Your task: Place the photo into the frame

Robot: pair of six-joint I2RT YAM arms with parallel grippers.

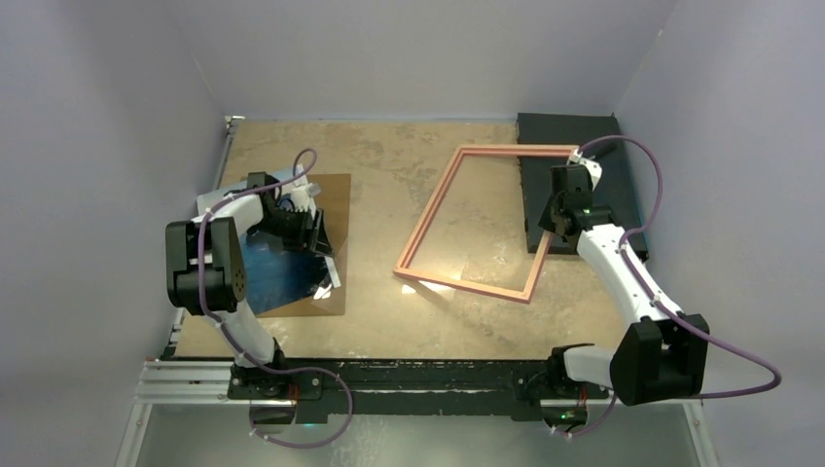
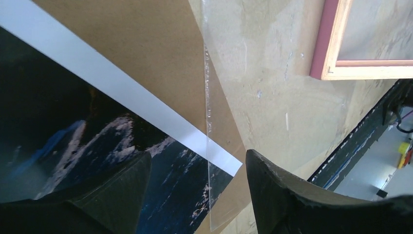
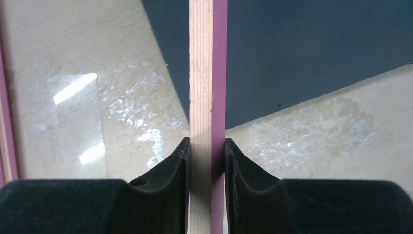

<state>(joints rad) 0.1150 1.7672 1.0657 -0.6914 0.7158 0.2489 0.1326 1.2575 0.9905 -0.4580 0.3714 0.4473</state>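
The robot next carries the rim clear of the mat, lowers it and lets go of it, because bare tabletop is below the right gripper and to its left in the top view.
The photo point(image 1: 277, 268), dark blue with a white border, lies on the brown backing board point(image 1: 336, 199) at the left. My left gripper point(image 1: 316, 233) is open just above its right edge. In the left wrist view the photo point(image 2: 58, 122) and the edge of a clear sheet point(image 2: 208, 122) lie between the spread fingers point(image 2: 272, 195). The frame point(image 1: 428, 219) sits tilted at centre right. My right gripper point(image 1: 555, 226) is shut on its right rim. In the right wrist view the rim point(image 3: 207, 73), wood on the left and pink on the right, is pinched between the fingers point(image 3: 180, 165).
A black mat point(image 1: 584, 136) lies at the back right, partly under the frame's right side; it also shows in the right wrist view point(image 3: 302, 58). The frame's near-left corner point(image 2: 331, 58) shows in the left wrist view. Grey walls close in on three sides.
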